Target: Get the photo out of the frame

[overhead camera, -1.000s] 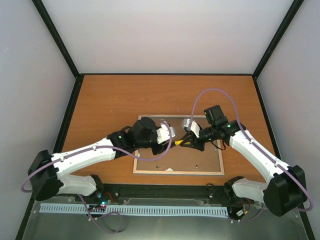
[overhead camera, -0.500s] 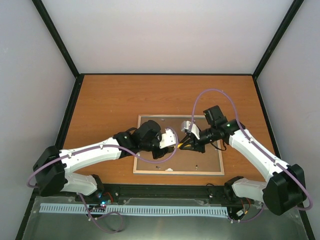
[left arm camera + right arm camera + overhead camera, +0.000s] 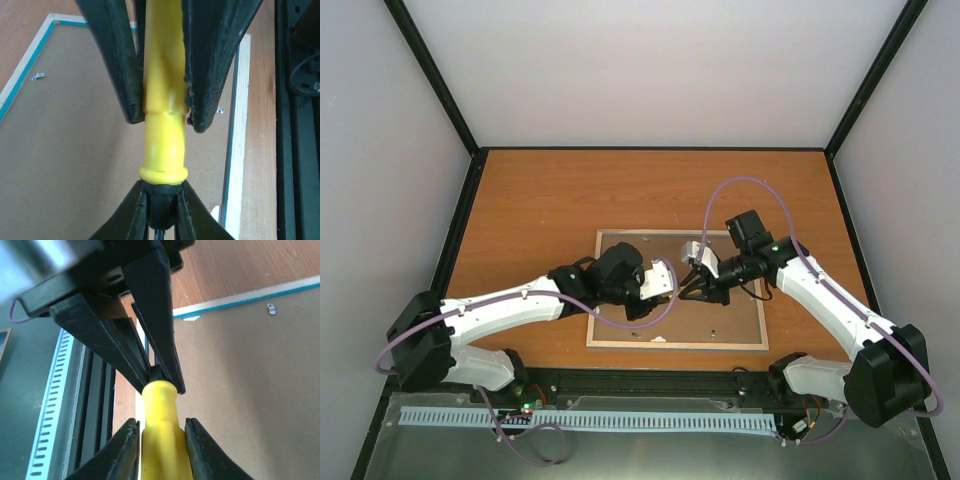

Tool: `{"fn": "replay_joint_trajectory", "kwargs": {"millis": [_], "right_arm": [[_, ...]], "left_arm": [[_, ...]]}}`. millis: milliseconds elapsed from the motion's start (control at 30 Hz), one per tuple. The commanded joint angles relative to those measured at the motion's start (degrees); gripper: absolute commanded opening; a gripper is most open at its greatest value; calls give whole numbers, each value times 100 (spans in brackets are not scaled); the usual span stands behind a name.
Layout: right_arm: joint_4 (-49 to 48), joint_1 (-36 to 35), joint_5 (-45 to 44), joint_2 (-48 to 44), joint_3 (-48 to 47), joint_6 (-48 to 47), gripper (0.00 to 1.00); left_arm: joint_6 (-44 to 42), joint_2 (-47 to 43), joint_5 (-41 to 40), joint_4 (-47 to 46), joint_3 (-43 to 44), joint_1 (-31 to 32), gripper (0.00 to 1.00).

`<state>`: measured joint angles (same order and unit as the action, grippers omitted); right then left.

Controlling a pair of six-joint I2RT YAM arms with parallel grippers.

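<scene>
The robot's left gripper needs to carry the screwdriver to the left in the top view, then down, and then release it, because bare tabletop lies beside the frame (image 3: 670, 346).
The frame (image 3: 670, 346) lies face down, its plain brown backing board (image 3: 720, 310) up, so the photo is hidden. My two grippers meet above the board's middle, both on a small yellow-handled screwdriver (image 3: 164, 125). My left gripper (image 3: 161, 205) is shut on the black collar below the handle. My right gripper (image 3: 161, 450) grips the yellow handle (image 3: 159, 405) from the other end. In the top view the left gripper (image 3: 670, 284) and the right gripper (image 3: 693, 284) stand tip to tip.
Small metal turn clips (image 3: 37, 76) (image 3: 270, 308) sit along the board's edges. The frame's pale wood edge (image 3: 240, 125) with its light-blue lip runs next to the black rail (image 3: 650, 380) at the table's near edge. Purple cables loop over both arms.
My left gripper has moved slightly right and toward the near edge, closing in on the right gripper's tip, and now grips the screwdriver. The right arm has barely shifted.
</scene>
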<state>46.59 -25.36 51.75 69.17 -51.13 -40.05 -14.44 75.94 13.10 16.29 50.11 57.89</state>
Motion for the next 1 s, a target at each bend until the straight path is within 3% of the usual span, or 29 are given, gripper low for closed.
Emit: {"fn": "replay_joint_trajectory", "kwargs": {"millis": [0,100,233,467,767,967], "right_arm": [[-8,18,-63,2,-188,51,35],[-32,24,-249,-198,-202,158,56],[-351,57,-513,-631,-23,406,71],[-413,59,-725,-331,-18,411,75],[-317,58,-674,-335,4,233,76],[-263,59,-663,-237,-8,148,76]], "left_arm": [[582,-343,-346,-452,-72,71,6],[1556,-426,-1195,-407,-301,70,3],[3297,-590,-1879,-45,-689,69,2],[6494,-1335,-3131,1479,-1273,-200,2],[7523,-1861,-3271,1937,-1970,-1660,1],[7482,-1868,-2815,1406,-2337,-2390,4]]}}
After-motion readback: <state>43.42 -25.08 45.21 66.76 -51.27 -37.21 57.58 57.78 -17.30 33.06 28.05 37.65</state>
